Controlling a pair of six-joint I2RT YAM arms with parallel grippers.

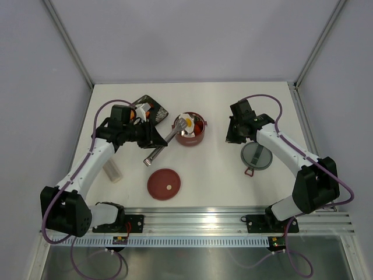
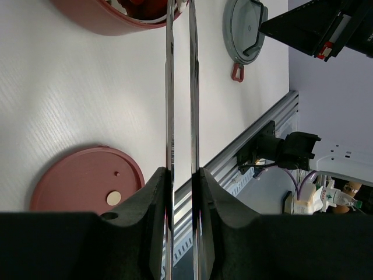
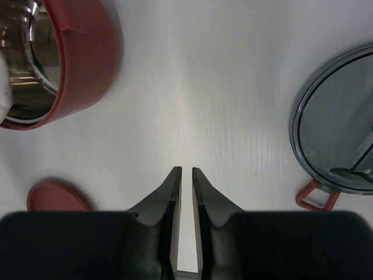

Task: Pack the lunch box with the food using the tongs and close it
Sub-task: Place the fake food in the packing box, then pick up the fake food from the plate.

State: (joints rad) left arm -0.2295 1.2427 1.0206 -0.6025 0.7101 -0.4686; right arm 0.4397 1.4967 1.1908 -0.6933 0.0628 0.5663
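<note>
My left gripper shifts slightly toward the pot and opens just enough to let the silver arms spread and drop the egg next, as the pinched egg hangs close to the pot's rim by the tray.
My left gripper (image 1: 155, 137) is shut on the tongs (image 1: 169, 139), squeezing the two silver arms (image 2: 169, 87) together in the left wrist view. The tong tips reach over the dark-red lunch box (image 1: 192, 133) and pinch a white fried egg with a yellow yolk (image 1: 186, 123) above its rim. Red food pieces (image 2: 143, 7) lie inside the pot (image 2: 105, 17). More food sits on the black tray (image 1: 145, 107) behind the left gripper. My right gripper (image 1: 235, 133) hovers right of the pot (image 3: 81, 76), its fingers (image 3: 186, 170) a narrow gap apart with nothing between them.
A dark-red round lid (image 1: 164, 184) lies flat in front of the pot. A grey lid with a red tab (image 1: 256, 156) lies under the right forearm. A small clear container (image 1: 112, 171) sits by the left arm. An aluminium rail (image 1: 233, 219) runs along the near edge.
</note>
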